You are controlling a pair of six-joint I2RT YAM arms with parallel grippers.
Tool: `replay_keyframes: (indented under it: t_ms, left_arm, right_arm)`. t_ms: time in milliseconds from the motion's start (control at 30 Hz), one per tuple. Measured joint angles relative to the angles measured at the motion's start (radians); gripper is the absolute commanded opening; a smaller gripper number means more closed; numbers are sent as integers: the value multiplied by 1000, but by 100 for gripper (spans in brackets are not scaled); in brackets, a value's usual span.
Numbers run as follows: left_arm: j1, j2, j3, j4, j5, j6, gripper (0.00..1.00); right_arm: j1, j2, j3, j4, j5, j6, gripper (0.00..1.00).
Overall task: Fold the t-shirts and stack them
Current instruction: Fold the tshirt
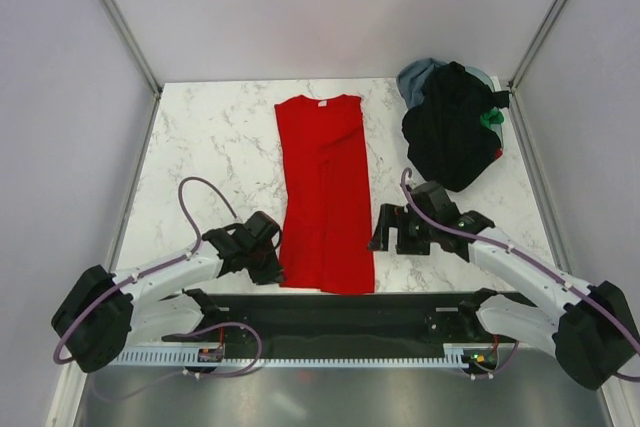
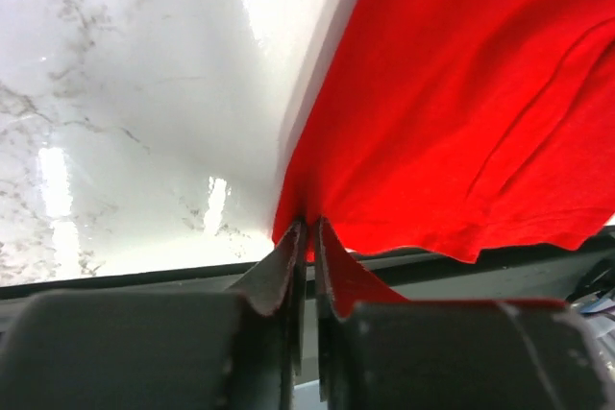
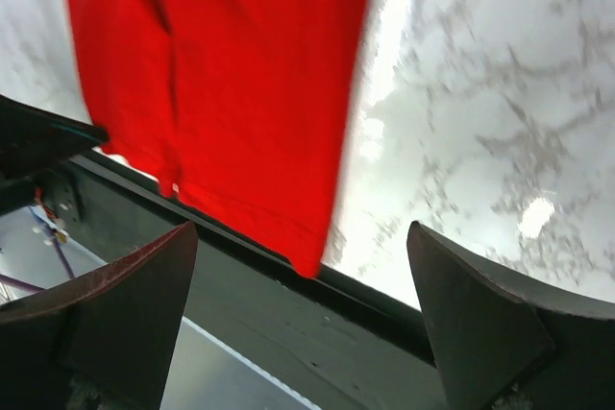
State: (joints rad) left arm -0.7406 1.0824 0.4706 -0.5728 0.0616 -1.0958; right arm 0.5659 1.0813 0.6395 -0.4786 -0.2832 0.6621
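Note:
The hem's other corner is already in my left gripper, so my right gripper will go back and down onto the red shirt's loose near corner (image 1: 369, 288) (image 3: 308, 258).
The red t-shirt (image 1: 325, 192) lies folded into a long strip down the middle of the marble table, its white neck label at the far end. My left gripper (image 1: 276, 265) is shut on its near left hem corner (image 2: 309, 220). My right gripper (image 1: 385, 230) is open and empty just right of the shirt's near right edge; the shirt's near hem (image 3: 240, 141) shows between its fingers (image 3: 480, 324). A heap of black (image 1: 455, 132), grey-blue (image 1: 418, 75) and green (image 1: 490, 119) t-shirts lies at the far right corner.
The marble table (image 1: 215, 147) ends at a black front rail (image 1: 340, 312) just below the red shirt's hem. White walls with metal posts close in the left, right and back.

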Motion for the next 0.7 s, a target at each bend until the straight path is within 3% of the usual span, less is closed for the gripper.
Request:
replay_keyframes:
  t_ms: [67, 333, 467, 600, 700]
  left_arm:
    - [-18, 12, -12, 16, 0, -20, 2]
    - [-106, -101, -31, 24, -2, -149, 2]
    - [-115, -145, -35, 26, -5, -192, 2]
    - [-117, -108, -48, 25, -5, -207, 2]
    - [-119, -103, -55, 24, -6, -213, 3]
  right_arm:
    - [3, -45, -62, -13, 2, 9, 96]
    - [116, -169, -221, -55, 1, 78, 90]
    - [141, -182, -274, -23, -7, 133, 79]
    - [158, -161, -292, 36, -9, 164, 58]
    - [159, -138, -302, 68, -8, 181, 52]
